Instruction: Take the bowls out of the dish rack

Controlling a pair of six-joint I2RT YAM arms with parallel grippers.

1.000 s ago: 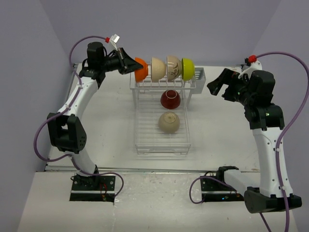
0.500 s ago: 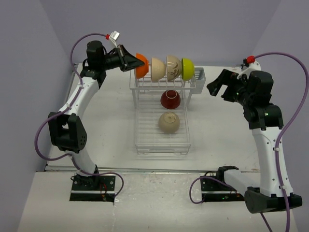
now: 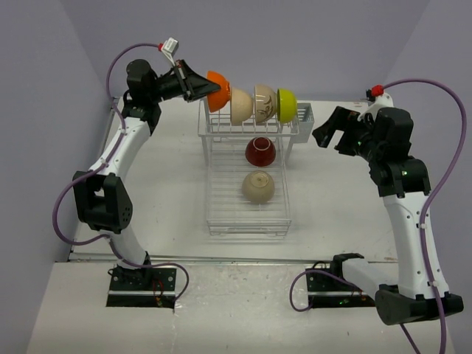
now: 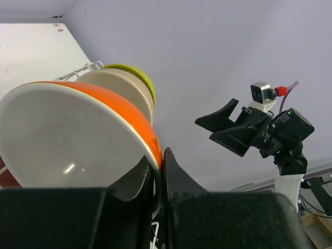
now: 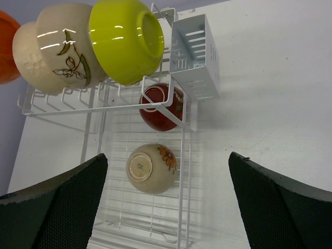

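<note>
The table between rack and nearer side wall is bare. My left gripper will next move back and toward that wall, then down, and release the orange bowl.
My left gripper is shut on the rim of the orange bowl, holding it raised at the left end of the dish rack's row of tines. The left wrist view shows one finger inside the orange bowl and one outside. Two beige bowls and a lime-yellow bowl stand on edge in the tines. On the flat tray lie a dark red bowl and another beige bowl, both upside down. My right gripper hangs open to the right of the rack, holding nothing.
A small white cutlery basket hangs on the rack's right end, close to my right gripper. Purple walls close in behind and on both sides. Bare white table lies to the left and right of the rack.
My left gripper has finished closing on the orange bowl and lifted it upward, away from the neighbouring beige bowl. The right arm has barely moved.
</note>
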